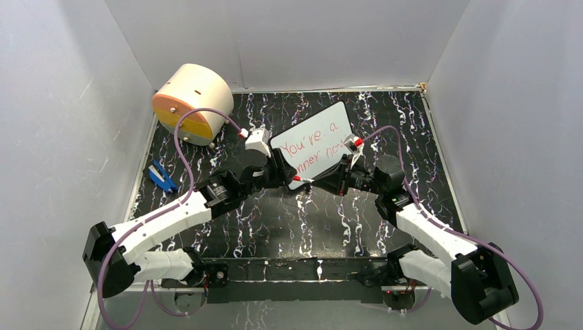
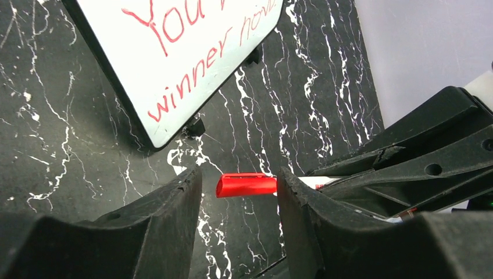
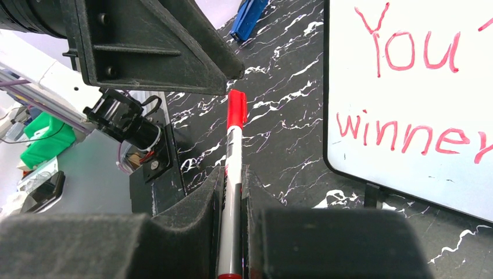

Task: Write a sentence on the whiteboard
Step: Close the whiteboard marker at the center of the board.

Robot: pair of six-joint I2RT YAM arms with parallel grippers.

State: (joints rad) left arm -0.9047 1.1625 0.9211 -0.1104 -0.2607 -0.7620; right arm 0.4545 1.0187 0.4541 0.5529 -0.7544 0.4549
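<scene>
My right gripper moves down and back with the capped marker next and releases it on the tabletop in front of the whiteboard, since its sentence (image 1: 308, 148) is written.
The whiteboard (image 1: 313, 141) stands tilted on small feet at the middle of the black marbled table. The sentence (image 1: 308, 148) on it reads "You're a winner now" in red, in two slanted lines (image 3: 407, 136). My right gripper (image 3: 231, 174) is shut on a white marker (image 3: 232, 168) with its red cap (image 2: 247, 185) on. The cap points at my left gripper (image 2: 238, 177), which is open. The cap's end lies between the left gripper's jaws, close to the left-hand one. Both grippers meet just in front of the board's lower edge (image 2: 168, 136).
A beige drum (image 1: 191, 102) with an orange face lies at the back left. A blue clip-like object (image 1: 161, 177) rests near the left wall. White walls enclose the table on three sides.
</scene>
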